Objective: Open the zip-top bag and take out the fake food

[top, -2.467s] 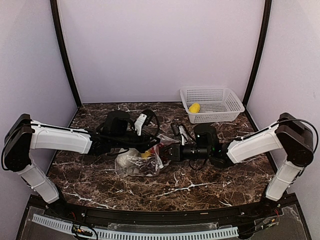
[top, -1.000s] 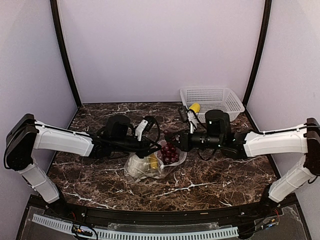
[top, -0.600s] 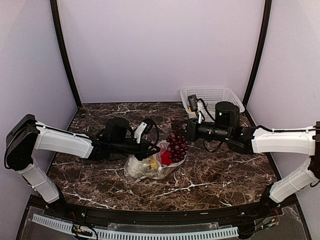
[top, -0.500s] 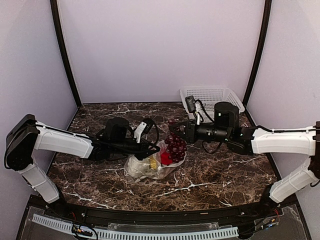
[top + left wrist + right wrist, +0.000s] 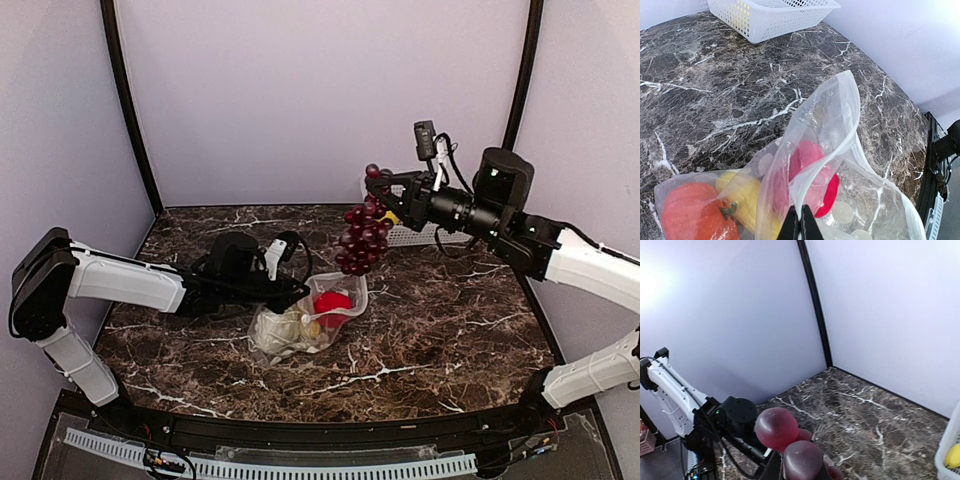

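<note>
I need to swing my right gripper outward next, turning toward the white lattice basket, and lower it beside the lemon, because the grapes (image 5: 361, 236) hang clear of the bag.
The zip-top bag (image 5: 300, 325) lies open on the marble table, its mouth facing right. My left gripper (image 5: 298, 292) is shut on the bag's upper lip, and the left wrist view shows its tips (image 5: 800, 224) pinching the plastic edge (image 5: 826, 150). A red piece (image 5: 332, 302), a yellow banana (image 5: 746, 197) and an orange-red piece (image 5: 692, 217) are inside the bag. My right gripper (image 5: 382, 186) is shut on the dark purple grapes (image 5: 361, 236) and holds them high above the table, right of the bag. The grapes (image 5: 790, 440) hide the right fingers in the right wrist view.
The white lattice basket (image 5: 424, 237) stands at the back right, partly behind my right arm, and shows in the left wrist view (image 5: 770, 17). A yellow lemon (image 5: 952, 456) lies in it. Black frame posts (image 5: 125, 100) stand at the back corners.
My right gripper has pulled the grapes out of the bag and lifted them up and to the right, towards the basket. My left gripper has kept hold of the bag's lip.
</note>
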You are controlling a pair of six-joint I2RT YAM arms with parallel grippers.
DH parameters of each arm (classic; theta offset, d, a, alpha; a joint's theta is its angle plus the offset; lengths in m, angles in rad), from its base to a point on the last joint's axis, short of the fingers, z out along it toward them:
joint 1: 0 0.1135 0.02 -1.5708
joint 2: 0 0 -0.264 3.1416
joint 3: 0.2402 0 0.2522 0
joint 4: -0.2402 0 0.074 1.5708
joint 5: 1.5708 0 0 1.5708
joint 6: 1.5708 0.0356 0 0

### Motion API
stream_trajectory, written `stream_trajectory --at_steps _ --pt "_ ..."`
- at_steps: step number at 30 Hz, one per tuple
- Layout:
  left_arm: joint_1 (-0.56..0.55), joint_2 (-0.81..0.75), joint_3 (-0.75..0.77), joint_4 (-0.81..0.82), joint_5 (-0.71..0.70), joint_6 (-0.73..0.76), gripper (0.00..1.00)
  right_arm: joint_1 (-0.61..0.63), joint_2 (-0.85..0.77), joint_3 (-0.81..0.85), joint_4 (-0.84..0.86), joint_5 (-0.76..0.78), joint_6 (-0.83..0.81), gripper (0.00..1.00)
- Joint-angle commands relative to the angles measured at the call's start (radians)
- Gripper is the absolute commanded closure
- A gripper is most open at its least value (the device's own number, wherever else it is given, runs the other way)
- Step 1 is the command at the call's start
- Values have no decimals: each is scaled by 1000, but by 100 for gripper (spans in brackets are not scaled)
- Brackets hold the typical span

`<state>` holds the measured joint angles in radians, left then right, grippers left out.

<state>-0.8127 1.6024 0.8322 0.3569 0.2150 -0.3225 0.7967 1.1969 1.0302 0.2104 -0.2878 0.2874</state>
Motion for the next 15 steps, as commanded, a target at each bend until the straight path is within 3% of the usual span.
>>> stream_trajectory --at_steps 1,8,15 --pt "15 -29 22 -36 -37 -3 99 -112 1 72 -60 62 -96 100" --pt "18 -15 31 -35 -29 -9 99 -351 130 150 -54 108 -147 100" --pt "22 -13 37 -44 -29 0 99 -485 336 240 15 83 -158 100"
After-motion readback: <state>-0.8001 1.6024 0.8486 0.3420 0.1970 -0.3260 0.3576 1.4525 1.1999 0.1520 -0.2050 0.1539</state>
